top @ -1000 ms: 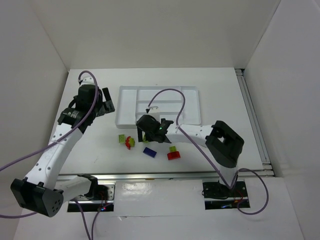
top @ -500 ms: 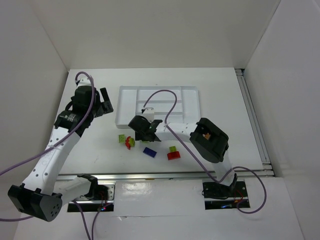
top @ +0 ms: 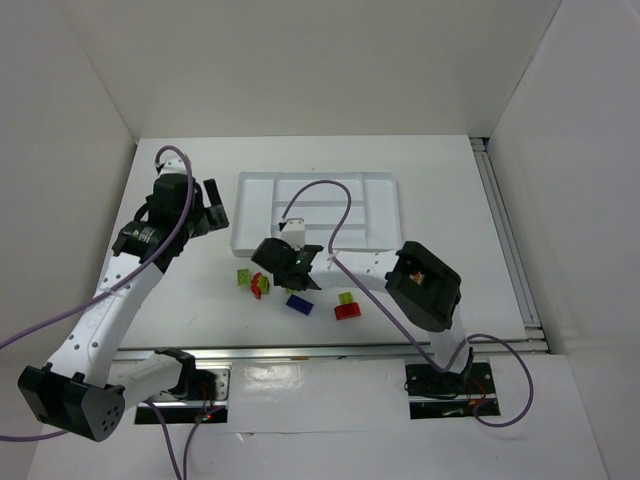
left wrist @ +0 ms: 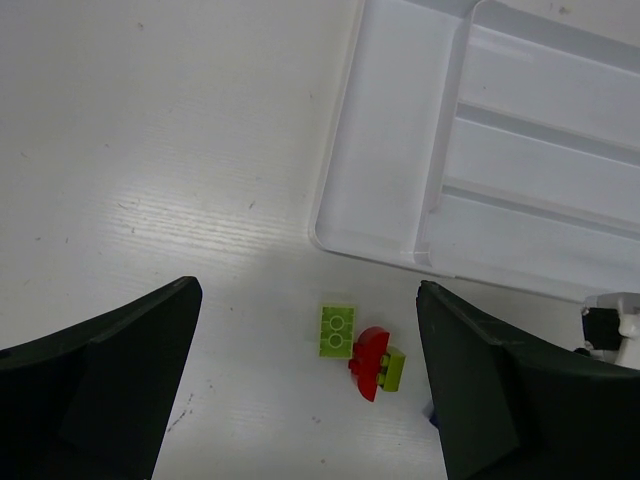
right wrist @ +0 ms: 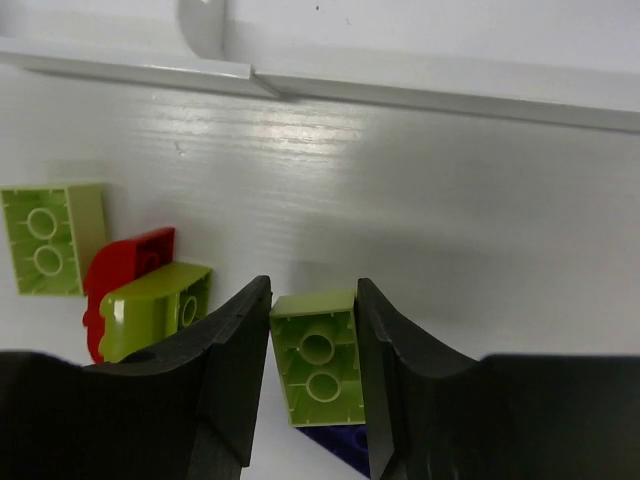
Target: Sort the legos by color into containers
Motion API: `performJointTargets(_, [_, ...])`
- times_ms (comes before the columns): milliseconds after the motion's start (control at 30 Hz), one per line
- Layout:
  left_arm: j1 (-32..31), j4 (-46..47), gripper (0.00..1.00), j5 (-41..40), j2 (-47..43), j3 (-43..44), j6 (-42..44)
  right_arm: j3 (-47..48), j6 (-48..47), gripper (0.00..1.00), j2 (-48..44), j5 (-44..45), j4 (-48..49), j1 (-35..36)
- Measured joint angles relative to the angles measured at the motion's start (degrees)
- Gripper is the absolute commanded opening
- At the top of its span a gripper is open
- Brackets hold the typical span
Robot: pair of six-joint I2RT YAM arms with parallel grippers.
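My right gripper is holding the lime green lego and should carry it outward across the tray's front side to its empty far section (top: 345,187). This keeps the lime legos apart by color.
My right gripper (right wrist: 313,340) is shut on a lime green lego (right wrist: 317,370), one finger on each long side, its hollow underside facing the wrist camera. Seen from above, that gripper (top: 290,275) sits just in front of the white tray (top: 252,215) that holds the containers. To its left lie a lime lego (top: 244,277), a red lego (top: 257,288) and another lime one (right wrist: 155,305) leaning on the red. A blue lego (top: 299,303) lies right below the gripper. My left gripper (left wrist: 308,290) hangs open above the lime (left wrist: 338,329) and red (left wrist: 368,360) legos, beside the tray's left end.
A small lime lego (top: 345,298) and a red lego (top: 347,311) sit together to the right of the blue one. The tray's front wall (right wrist: 400,90) runs close behind the right gripper. The table's near edge rail (top: 320,352) lies just beyond the legos.
My right gripper has moved left toward the lego cluster and gone from open to shut on a lime green lego. The left arm has shifted only slightly.
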Motion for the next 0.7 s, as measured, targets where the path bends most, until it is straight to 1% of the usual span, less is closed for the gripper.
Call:
performJointTargets(267, [0.00,0.07,1.00,0.24,-0.02,-0.63,0.02,-1.27,-0.42,0.33,-5.01,3.96,-1.29,0.76])
performJointTargets(433, [0.00,0.09,1.00,0.63,-0.02,-0.66,0.02,-1.77,-2.29,0.33,-10.27,6.64,-3.23,-0.83])
performJointTargets(533, [0.00,0.13,1.00,0.81,-0.02,-0.66,0.02,-2.64,-4.55,0.34,-13.81,6.82,-3.08,-4.83])
performJointTargets(700, [0.00,0.50,1.00,1.03,0.00,-1.05,0.02,-2.60,-9.18,0.34,-16.04,4.09,-2.03,-16.04])
